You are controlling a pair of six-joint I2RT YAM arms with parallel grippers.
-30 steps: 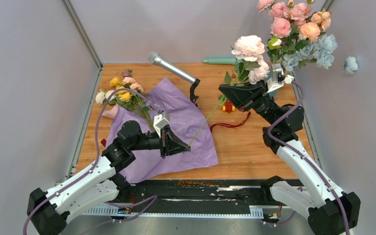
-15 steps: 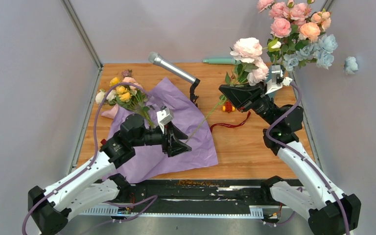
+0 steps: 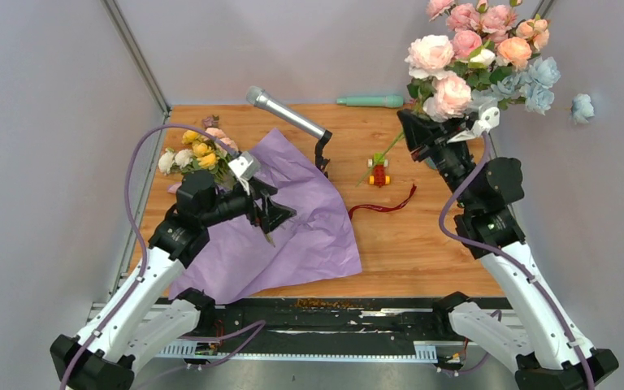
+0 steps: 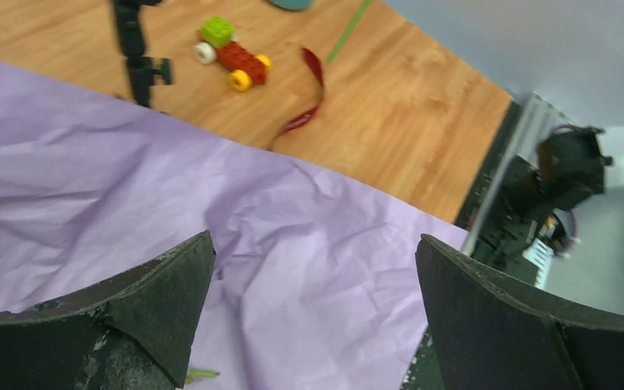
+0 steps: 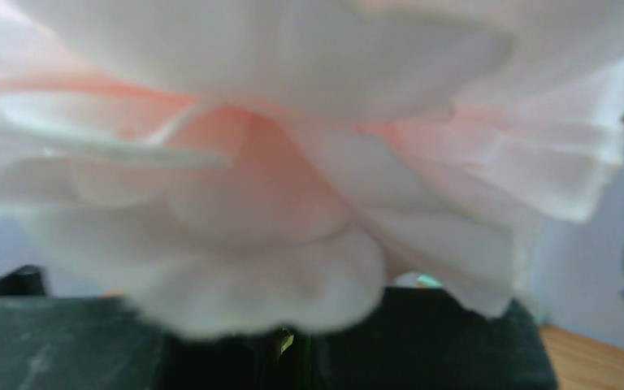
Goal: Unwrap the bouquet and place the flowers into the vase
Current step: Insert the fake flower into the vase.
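Observation:
My right gripper lifts outward next and turns the slanting stem upright beside the standing flowers, which are outward of it. Then it lowers and releases the sprig.
My left gripper stands open over the spread lilac paper wrap, with nothing between its fingers. What is left of the bouquet, yellow, cream and pink roses, lies at the paper's far left corner. My right gripper is shut on the stem of a rose sprig. Its two pink blooms are raised beside the standing flowers at the back right, and its green stem trails down. The vase is hidden behind my right arm.
A microphone on a black stand leans over the paper's far edge. A small toy car and the dark red ribbon lie mid-table. A mint-green rod lies at the back. Pale blue blooms stand at the right.
My left gripper has opened, let go of the stem and drawn back to the left. My right arm has lifted the rose sprig up and to the right, toward the standing flowers.

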